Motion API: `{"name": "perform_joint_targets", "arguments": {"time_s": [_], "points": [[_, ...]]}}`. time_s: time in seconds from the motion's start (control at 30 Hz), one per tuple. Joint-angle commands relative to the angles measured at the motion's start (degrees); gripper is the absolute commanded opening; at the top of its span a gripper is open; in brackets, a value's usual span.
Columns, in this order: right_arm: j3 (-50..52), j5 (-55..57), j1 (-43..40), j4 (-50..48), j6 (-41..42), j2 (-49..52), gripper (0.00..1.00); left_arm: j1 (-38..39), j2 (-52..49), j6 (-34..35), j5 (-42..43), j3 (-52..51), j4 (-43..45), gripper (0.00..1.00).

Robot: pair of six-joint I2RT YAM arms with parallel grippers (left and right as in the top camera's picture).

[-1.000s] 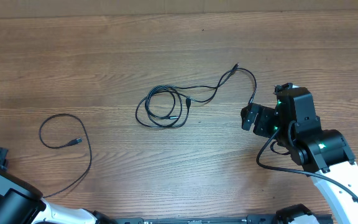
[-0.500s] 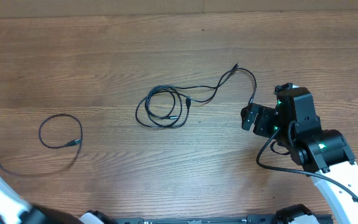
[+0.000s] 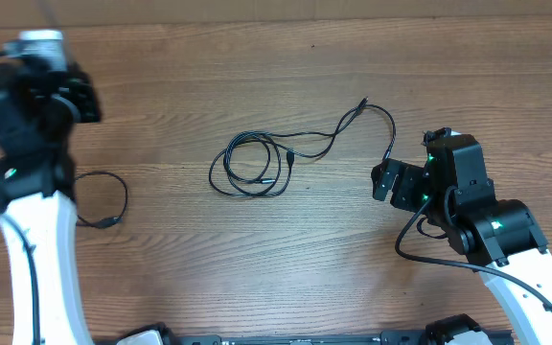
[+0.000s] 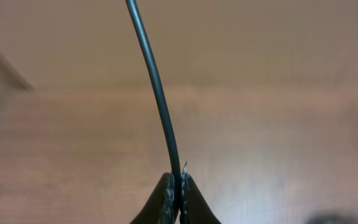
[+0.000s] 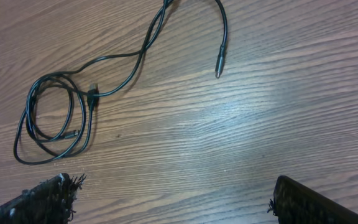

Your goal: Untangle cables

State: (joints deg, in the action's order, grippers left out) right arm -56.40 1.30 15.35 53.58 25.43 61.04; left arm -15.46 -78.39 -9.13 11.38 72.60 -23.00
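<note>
The thin black cable goes back and down in my left gripper next, for release there. The tabletop by the separate cable is clear of the tangle.
Several thin black cables lie coiled in a loose tangle mid-table, also seen in the right wrist view as a tangle. One strand runs right from it to a free plug, which is the plug. A separate single cable lies at the left, partly behind my left arm. My left gripper is shut on a thin black cable that rises straight out of its fingertips. My right gripper stands open and empty just below the free plug, fingers far apart.
The wooden table carries nothing but the cables. The right arm's own thick black cable loops beside its wrist. The left arm reaches up along the table's left edge, blurred by motion.
My left arm has swung from the bottom left corner up to the far left, drawing the single cable's long tail with it. The right arm and the middle tangle have not moved.
</note>
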Motion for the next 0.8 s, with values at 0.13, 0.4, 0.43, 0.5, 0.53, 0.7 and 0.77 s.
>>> {"name": "perform_joint_targets", "arguments": {"time_s": [0.13, 0.4, 0.43, 0.5, 0.53, 0.7, 0.77], "points": [[-0.5, -0.1, -0.3, -0.3, -0.1, -0.1, 1.0, 4.4, -11.0, -9.1, -11.6, 0.2, -8.8, 0.04], [-0.5, -0.1, -0.3, -0.3, -0.1, -0.1, 1.0, 4.4, -14.5, -8.2, 0.0, 0.2, -20.7, 0.04], [-0.5, -0.1, -0.3, -0.3, -0.1, -0.1, 1.0, 4.4, -14.8, -4.9, 2.7, 0.2, -21.9, 0.04], [-0.5, -0.1, -0.3, -0.3, -0.2, -0.1, 1.0, 4.4, -15.3, 2.9, 5.7, 0.2, -23.1, 0.04], [-0.5, -0.1, -0.3, -0.3, -0.2, -0.1, 1.0, 4.4, -15.4, 6.4, 6.3, 0.2, -23.5, 0.04], [-0.5, -0.1, -0.3, -0.3, -0.2, -0.1, 1.0, 4.6, -16.6, 30.9, 6.0, -0.5, -28.5, 0.04], [-0.5, -0.1, -0.3, -0.3, -0.2, -0.1, 1.0, 4.6, -16.6, 40.2, 4.0, -2.6, -29.3, 0.05]]}}
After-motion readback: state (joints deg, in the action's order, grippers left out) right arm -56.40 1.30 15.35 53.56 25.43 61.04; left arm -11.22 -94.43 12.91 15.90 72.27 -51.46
